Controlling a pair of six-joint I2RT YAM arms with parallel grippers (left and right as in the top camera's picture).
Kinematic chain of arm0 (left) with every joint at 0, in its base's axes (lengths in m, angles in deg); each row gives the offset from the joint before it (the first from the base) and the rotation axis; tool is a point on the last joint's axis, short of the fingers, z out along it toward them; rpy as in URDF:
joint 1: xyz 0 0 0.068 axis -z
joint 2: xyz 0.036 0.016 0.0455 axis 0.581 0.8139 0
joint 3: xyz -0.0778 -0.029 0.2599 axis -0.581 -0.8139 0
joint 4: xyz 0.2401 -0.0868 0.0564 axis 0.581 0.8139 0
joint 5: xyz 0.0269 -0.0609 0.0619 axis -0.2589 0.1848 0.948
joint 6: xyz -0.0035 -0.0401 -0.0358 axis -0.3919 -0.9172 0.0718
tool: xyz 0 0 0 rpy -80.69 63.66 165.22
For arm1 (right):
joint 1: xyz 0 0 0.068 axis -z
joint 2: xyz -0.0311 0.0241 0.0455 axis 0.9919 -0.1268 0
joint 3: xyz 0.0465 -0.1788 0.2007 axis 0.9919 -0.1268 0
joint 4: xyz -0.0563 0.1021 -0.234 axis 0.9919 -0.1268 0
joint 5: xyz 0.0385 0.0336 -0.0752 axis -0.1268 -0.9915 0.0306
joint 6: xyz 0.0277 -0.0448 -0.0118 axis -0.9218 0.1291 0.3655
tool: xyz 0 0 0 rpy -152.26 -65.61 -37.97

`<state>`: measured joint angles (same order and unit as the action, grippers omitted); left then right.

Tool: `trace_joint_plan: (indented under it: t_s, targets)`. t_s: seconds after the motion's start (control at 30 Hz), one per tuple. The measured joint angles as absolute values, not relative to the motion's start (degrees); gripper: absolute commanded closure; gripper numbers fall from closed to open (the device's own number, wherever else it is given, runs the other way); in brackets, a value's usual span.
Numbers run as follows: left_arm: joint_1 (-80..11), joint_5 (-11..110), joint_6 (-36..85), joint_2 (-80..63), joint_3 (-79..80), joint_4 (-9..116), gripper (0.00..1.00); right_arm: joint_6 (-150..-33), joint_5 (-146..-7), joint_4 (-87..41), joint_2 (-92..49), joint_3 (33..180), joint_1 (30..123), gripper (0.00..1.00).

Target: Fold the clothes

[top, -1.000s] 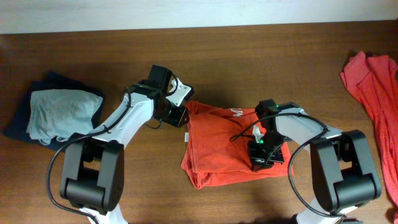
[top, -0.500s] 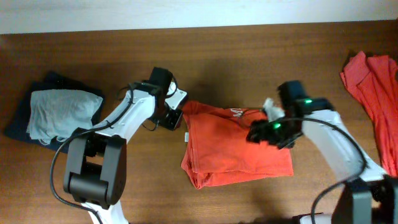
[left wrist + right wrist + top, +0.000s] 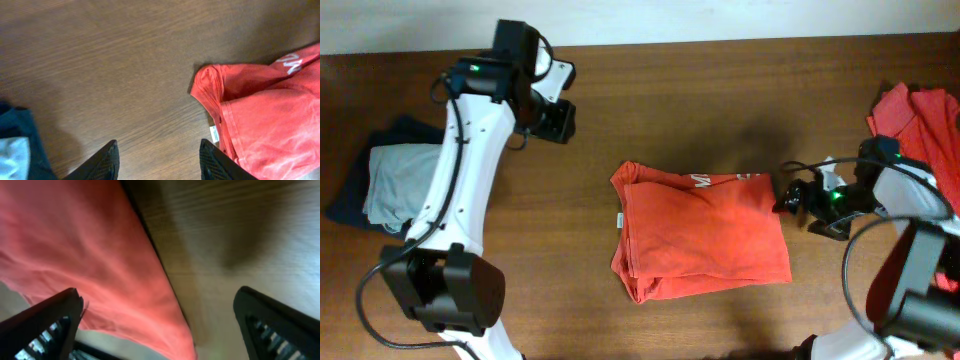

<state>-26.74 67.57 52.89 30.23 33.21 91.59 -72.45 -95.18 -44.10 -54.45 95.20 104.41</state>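
Observation:
I will next move my right gripper left in the overhead view and close on the folded shirt's still unpinched edge.
A folded orange-red T-shirt (image 3: pixel 700 235) with a bit of white print along its far edge lies mid-table. My left gripper (image 3: pixel 555 120) hangs open well off to the back left of it. In the left wrist view its gripper (image 3: pixel 160 162) has only bare wood between the fingers, and the shirt's collar corner (image 3: pixel 270 115) lies to the right. My right gripper (image 3: pixel 790 197) stands wide open just past the shirt's right edge. In the right wrist view the shirt (image 3: pixel 75 240) lies below that gripper (image 3: pixel 160 330), not pinched. A second orange-red shirt (image 3: pixel 920 130) lies crumpled at the far right.
A folded navy garment with a pale grey one on top (image 3: pixel 395 180) sits at the left edge, under the left arm; its navy corner (image 3: pixel 20 145) shows in the left wrist view. The wooden table (image 3: pixel 720 90) ends at a white wall along the back.
The left arm swung away from the shirt's collar corner to the back left and its jaws widened. The right gripper opened and slid off the shirt to its right edge.

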Motion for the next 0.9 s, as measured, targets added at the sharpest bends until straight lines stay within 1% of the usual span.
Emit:
trace_joint_plan:
  t_s: [0.07,0.17,0.2,0.23,0.3,0.37,0.43,0.5,0.63,0.73,0.9]
  targets:
    - [-27.27,67.60,52.89,30.13,34.26,92.53,0.48,-71.12,-96.47,-43.62,-57.29,95.20,104.15,0.15]
    - [-27.79,67.62,52.89,30.10,34.46,94.19,0.48,-69.17,-100.12,-44.12,-58.71,95.65,103.62,0.16]
    - [-27.90,67.62,52.89,30.10,34.46,94.50,0.48,-68.54,-100.98,-44.08,-58.95,95.68,103.25,0.18]
    - [-28.03,67.62,52.89,30.10,34.46,94.84,0.48,-67.88,-101.78,-43.97,-59.17,95.68,102.59,0.25]
    - [-28.21,67.62,52.89,30.10,34.46,95.06,0.48,-66.83,-102.61,-43.51,-59.63,95.68,100.89,0.31]
    - [-28.21,67.64,52.89,30.10,34.46,95.06,0.48,-66.16,-103.12,-43.18,-60.13,95.68,98.68,0.55]
    - [-28.21,67.62,52.89,30.10,34.46,95.06,0.48,-65.92,-102.99,-42.40,-60.72,95.65,96.47,0.81]
    - [-28.21,67.62,52.89,30.10,34.46,95.13,0.48,-65.72,-102.48,-41.89,-61.20,95.65,94.92,0.96]
    - [-28.21,67.75,52.89,30.10,34.46,95.78,0.48,-68.19,-99.14,-42.51,-61.36,96.14,94.68,0.96]
    - [-28.21,68.01,52.89,30.10,34.46,96.11,0.48,-71.42,-94.24,-46.22,-61.29,99.26,96.21,0.96]
    - [-28.21,68.05,52.89,30.10,34.46,96.16,0.48,-76.89,-80.69,-56.17,-59.94,112.31,98.37,0.96]
